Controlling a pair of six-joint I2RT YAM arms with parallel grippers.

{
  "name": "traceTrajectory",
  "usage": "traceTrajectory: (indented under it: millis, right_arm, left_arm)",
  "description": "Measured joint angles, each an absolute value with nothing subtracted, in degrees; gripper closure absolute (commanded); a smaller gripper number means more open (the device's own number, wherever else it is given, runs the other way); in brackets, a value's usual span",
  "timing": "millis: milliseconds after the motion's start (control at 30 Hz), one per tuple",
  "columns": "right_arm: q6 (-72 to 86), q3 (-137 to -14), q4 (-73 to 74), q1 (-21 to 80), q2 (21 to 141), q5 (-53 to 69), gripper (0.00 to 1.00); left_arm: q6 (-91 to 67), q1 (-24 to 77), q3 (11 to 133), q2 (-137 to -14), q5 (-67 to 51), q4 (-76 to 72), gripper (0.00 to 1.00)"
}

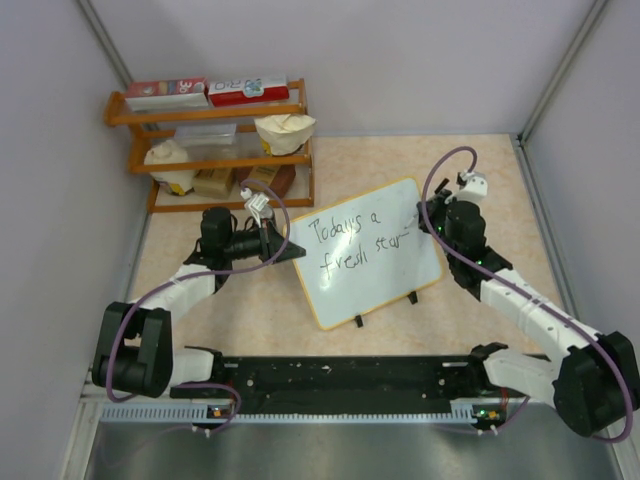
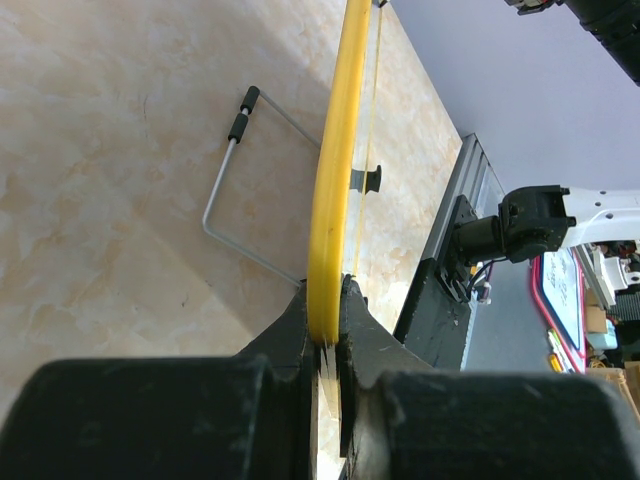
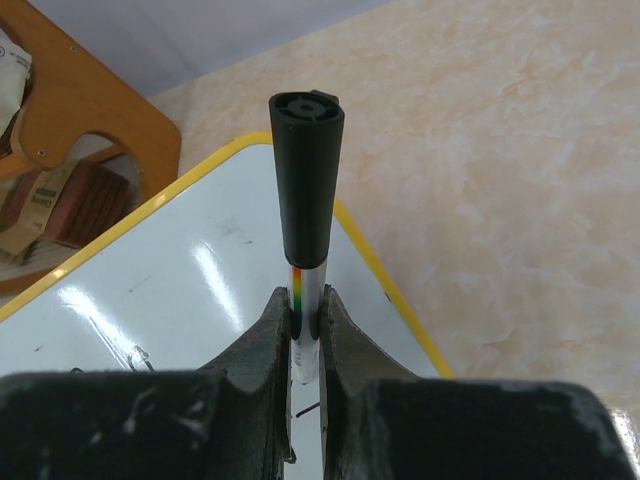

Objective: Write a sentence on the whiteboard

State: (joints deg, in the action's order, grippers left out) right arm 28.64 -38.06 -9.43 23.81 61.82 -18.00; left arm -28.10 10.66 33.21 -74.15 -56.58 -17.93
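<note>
My right gripper finishes the last word next, then draws back and down and releases the marker beside the nearer clip foot [image 1: 416, 315], because the tabletop there is bare.
The whiteboard [image 1: 375, 285] stands tilted mid-table on two black clip feet, with a yellow-orange frame. The sentence [image 1: 352, 243] reads "Today's a fresh star" in two black lines, with a stroke at its end. My left gripper [image 1: 296, 251] is shut on the board's left frame edge [image 2: 330, 200]. My right gripper [image 1: 423, 219] is at the board's right edge, shut on a marker [image 3: 305, 190] with a black end and white barrel, over the board face [image 3: 180, 290]. The marker tip is hidden.
A wooden shelf [image 1: 215, 165] with boxes, bags and a container stands at the back left. A wire stand [image 2: 235, 190] lies on the table behind the board. Grey walls enclose the table. A black rail [image 1: 340, 375] runs along the near edge.
</note>
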Motion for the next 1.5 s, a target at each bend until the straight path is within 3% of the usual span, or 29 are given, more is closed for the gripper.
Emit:
traceTrajectory:
  millis: [1500]
  right_arm:
    - [30.2, -32.1, -9.5, 22.8, 60.4, -16.4, 1.00]
  left_arm:
    - [-28.5, 10.7, 33.2, -74.1, -56.4, -17.7, 1.00]
